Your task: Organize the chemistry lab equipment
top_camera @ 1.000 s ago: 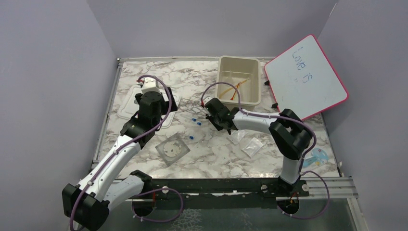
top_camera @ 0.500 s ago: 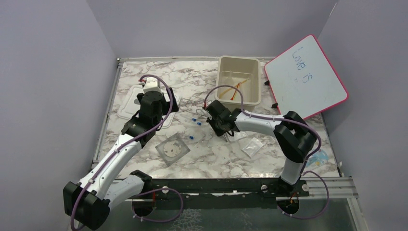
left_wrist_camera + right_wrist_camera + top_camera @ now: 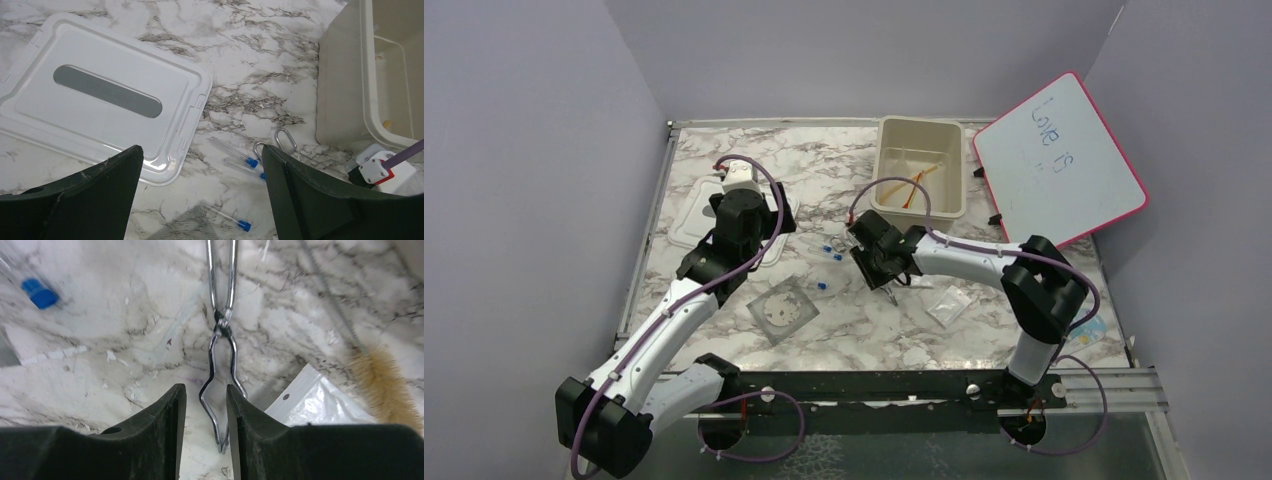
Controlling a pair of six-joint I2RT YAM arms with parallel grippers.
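Observation:
The crossed joint is the place my right gripper needs to get down onto, so it needs to slide outward along the tongs [image 3: 220, 365] first.
Metal tongs [image 3: 220, 365] lie on the marble, their bent tips between the fingers of my right gripper [image 3: 205, 390]. The jaws stand apart: there is a gap at the left finger, and the tongs lie below the right one. From above, the right gripper [image 3: 890, 283] is mid-table. My left gripper [image 3: 201, 150] hangs open and empty high above two blue-capped tubes [image 3: 240, 161], with a third tube [image 3: 230, 218] nearer. A square wire gauze [image 3: 782, 310] and clear packets [image 3: 947, 303] lie nearby. An amber tube [image 3: 914, 188] is in the tub.
The beige tub [image 3: 921, 128] stands at the back. Its white lid [image 3: 100, 100] lies to the left, under my left arm. A pink-framed whiteboard [image 3: 1059, 160] leans at the right. A bristle brush [image 3: 385, 390] and a packet [image 3: 325, 402] lie just right of the tongs.
My right wrist has shifted slightly toward the near edge, and its jaws now stand wider around the tongs. The left arm has barely moved.

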